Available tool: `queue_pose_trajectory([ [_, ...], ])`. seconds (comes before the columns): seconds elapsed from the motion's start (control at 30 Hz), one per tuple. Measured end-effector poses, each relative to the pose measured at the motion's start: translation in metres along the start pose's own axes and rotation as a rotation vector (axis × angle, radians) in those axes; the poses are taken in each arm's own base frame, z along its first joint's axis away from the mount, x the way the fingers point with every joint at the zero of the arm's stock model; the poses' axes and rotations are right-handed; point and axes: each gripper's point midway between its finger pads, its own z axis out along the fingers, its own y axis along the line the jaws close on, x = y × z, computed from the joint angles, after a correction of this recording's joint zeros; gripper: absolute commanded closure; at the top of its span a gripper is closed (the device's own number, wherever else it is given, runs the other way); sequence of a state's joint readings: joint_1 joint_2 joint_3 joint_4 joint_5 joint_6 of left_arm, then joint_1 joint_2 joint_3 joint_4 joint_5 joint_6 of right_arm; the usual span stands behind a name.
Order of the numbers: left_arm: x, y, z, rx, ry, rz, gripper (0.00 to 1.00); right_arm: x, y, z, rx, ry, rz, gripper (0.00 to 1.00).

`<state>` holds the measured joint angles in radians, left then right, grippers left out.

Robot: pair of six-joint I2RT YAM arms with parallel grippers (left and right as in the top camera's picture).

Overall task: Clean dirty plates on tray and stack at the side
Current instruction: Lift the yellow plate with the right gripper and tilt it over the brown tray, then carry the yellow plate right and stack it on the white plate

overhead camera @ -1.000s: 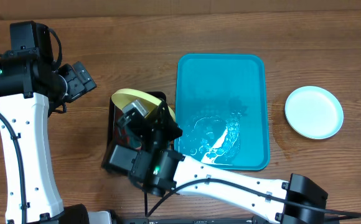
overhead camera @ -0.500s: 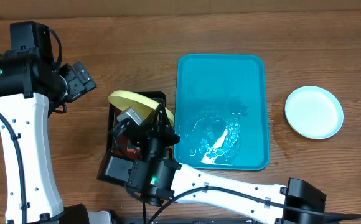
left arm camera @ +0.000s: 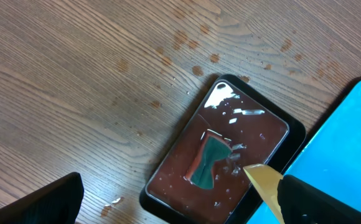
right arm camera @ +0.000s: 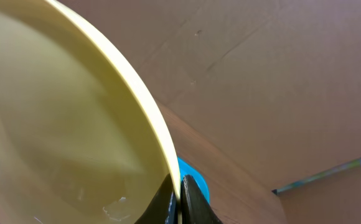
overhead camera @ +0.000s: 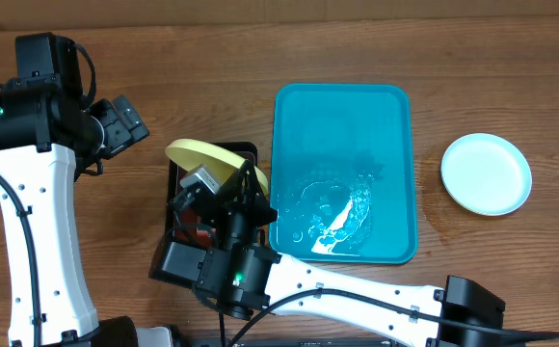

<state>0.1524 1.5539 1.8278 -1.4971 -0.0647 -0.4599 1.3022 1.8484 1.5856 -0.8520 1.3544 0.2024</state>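
Observation:
I'll bring my right gripper across, turn it flat and lower it to release on the pale blue-white plate (overhead camera: pixel 486 173) past the teal tray.
My right gripper (overhead camera: pixel 244 183) is shut on the rim of a pale yellow-green plate (overhead camera: pixel 200 154), holding it tilted on edge over a small dark tray (overhead camera: pixel 173 188). In the right wrist view the plate (right arm camera: pixel 56 124) fills the left side, its rim pinched between my fingers (right arm camera: pixel 179 200). The teal tray (overhead camera: pixel 342 120) lies to the right, wet with foam in its lower half. A pale blue-white plate (overhead camera: pixel 486 173) rests on the table at the far right. My left gripper (overhead camera: pixel 123 123) hangs open and empty above the table, left of the dark tray.
The dark tray (left arm camera: pixel 274 121) holds brown-red liquid with a green sponge-like piece (left arm camera: pixel 208 162) in it. Water spots dot the wood around it. The yellow plate's edge (left arm camera: pixel 264 180) and the teal tray (left arm camera: pixel 348 155) show beside my left fingers (left arm camera: pixel 43 199).
My right arm has shifted a little to the left with the yellow plate, bringing it further over the dark tray. The left arm has not moved.

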Motion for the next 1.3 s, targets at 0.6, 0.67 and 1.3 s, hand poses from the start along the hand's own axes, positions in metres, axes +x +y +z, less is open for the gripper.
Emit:
queue_pose_trajectory([
  [0.6,0.000,0.000,0.000,0.000,0.000,0.000,0.00,0.003,-0.001,0.010,-0.005,0.023,0.011,0.96],
  [0.67,0.000,0.000,0.000,0.000,0.000,0.000,0.00,0.005,-0.001,0.012,-0.014,0.032,0.012,0.96],
  [1.3,0.000,0.000,0.000,0.000,0.000,0.000,0.00,0.090,0.011,0.137,-0.730,0.647,0.629,0.96],
])
